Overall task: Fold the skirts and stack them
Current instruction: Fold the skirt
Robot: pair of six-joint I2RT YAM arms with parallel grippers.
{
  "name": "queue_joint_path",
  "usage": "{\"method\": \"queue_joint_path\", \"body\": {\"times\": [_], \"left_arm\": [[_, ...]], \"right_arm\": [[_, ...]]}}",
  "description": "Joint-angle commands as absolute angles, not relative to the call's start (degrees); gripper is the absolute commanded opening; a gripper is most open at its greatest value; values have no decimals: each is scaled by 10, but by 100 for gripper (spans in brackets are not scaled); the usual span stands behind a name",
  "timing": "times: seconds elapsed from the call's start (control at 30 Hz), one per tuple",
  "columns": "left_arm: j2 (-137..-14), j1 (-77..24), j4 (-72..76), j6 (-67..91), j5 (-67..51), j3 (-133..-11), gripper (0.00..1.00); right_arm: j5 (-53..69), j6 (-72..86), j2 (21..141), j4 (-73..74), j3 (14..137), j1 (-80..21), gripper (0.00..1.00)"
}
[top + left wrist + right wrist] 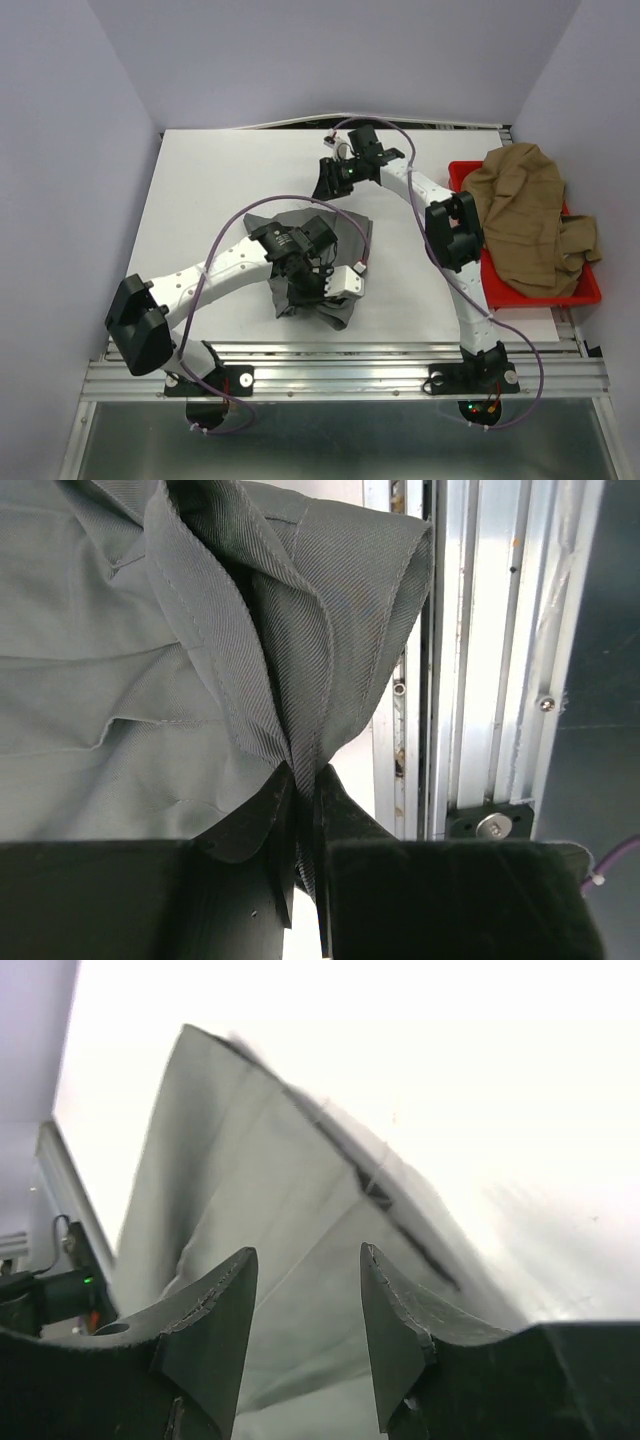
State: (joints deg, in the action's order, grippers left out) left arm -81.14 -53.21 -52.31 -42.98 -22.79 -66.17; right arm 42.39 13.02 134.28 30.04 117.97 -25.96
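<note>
The grey skirt's far part lies flat outward of my gripper. My left gripper should next bring the skirt's bunched near fold outward onto the skirt's far edge (313,213) and release it.
The grey skirt (350,232) lies rumpled at the middle of the white table. My left gripper (300,285) is over its near part. In the left wrist view that gripper (305,780) is shut on a bunched fold of the grey skirt (120,680), which rises out of the jaws. My right gripper (330,185) hovers at the skirt's far edge. In the right wrist view it (308,1260) stands open, with the grey skirt (260,1180) spread flat beneath and nothing between the fingers. The tan-brown skirt (525,215) is heaped over the red tray.
The red tray (590,290) sits at the table's right edge. An aluminium rail (350,375) runs along the near edge, close beside the left gripper's fold (480,630). Purple cables loop above both arms.
</note>
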Motion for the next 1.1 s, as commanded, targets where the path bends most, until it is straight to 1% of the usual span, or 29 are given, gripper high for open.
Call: {"method": "queue_joint_path", "body": {"times": [0.0,0.2,0.33,0.37,0.43,0.57,0.8,1.07], "left_arm": [[-823,-533,-569,-432,-259,-710,0],[-838,-520,-568,-449,-228,-760,0],[-858,-493,-560,-472,-182,-799,0],[-863,-485,-557,-483,-170,-815,0],[-882,-461,-555,-494,-158,-835,0],[-913,-422,-542,-527,-147,-875,0],[-973,-385,-512,-584,-151,-905,0],[-1005,-359,-444,-611,-147,-894,0]], "right_arm": [[403,101,1401,337,1194,-268,51],[402,90,1415,308,1116,-273,49],[431,86,1419,308,1087,-279,40],[434,84,1417,306,1082,-279,37],[445,83,1412,305,1067,-285,34],[468,80,1398,302,1046,-291,30],[509,80,1370,296,1016,-296,28],[534,89,1363,289,1004,-301,27]]}}
